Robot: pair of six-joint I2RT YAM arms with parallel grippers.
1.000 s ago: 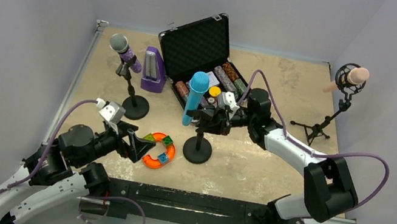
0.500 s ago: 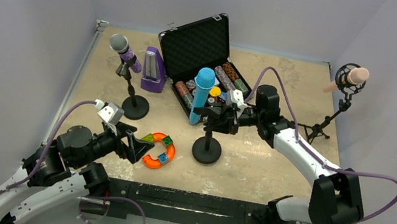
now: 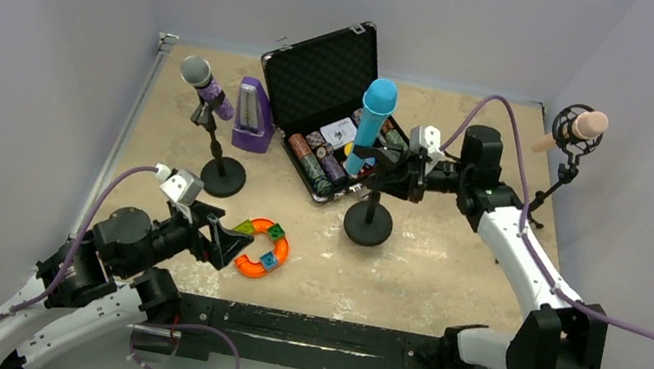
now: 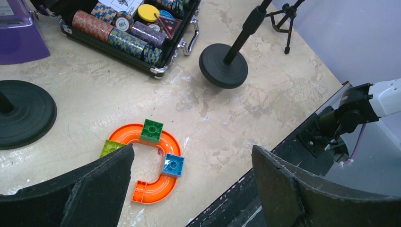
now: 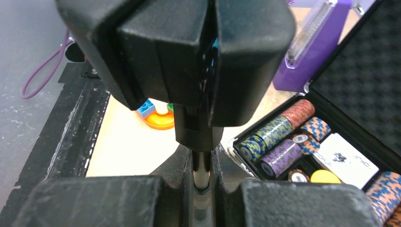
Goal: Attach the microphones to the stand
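My right gripper will next swing the stand outward and lower the stand's base onto the bare tabletop (image 3: pixel 432 112) beside the case. Then it will let go of the stand, clear of the chips.
The cyan-blue microphone (image 3: pixel 373 113) sits upright in the clip of a black round-base stand (image 3: pixel 368 222). My right gripper (image 3: pixel 384 172) is shut on that stand's pole (image 5: pixel 202 166) just under the clip (image 5: pixel 179 56). The glittery purple microphone (image 3: pixel 206 86) rests in the left stand (image 3: pixel 222 176). The pale pink microphone (image 3: pixel 576 130) sits in the shock mount of the tripod stand (image 3: pixel 523 215) at the far right. My left gripper (image 4: pixel 191 163) is open and empty, high over the near edge by the orange toy track (image 4: pixel 150 161).
An open black case of poker chips (image 3: pixel 329 149) lies behind the middle stand. A purple metronome-shaped box (image 3: pixel 253 116) stands by the left stand. The orange track with coloured blocks (image 3: pixel 263 247) lies near the front edge. Walls close in on both sides.
My right gripper has carried the middle stand with the blue microphone to the right and farther back. The left arm has not moved.
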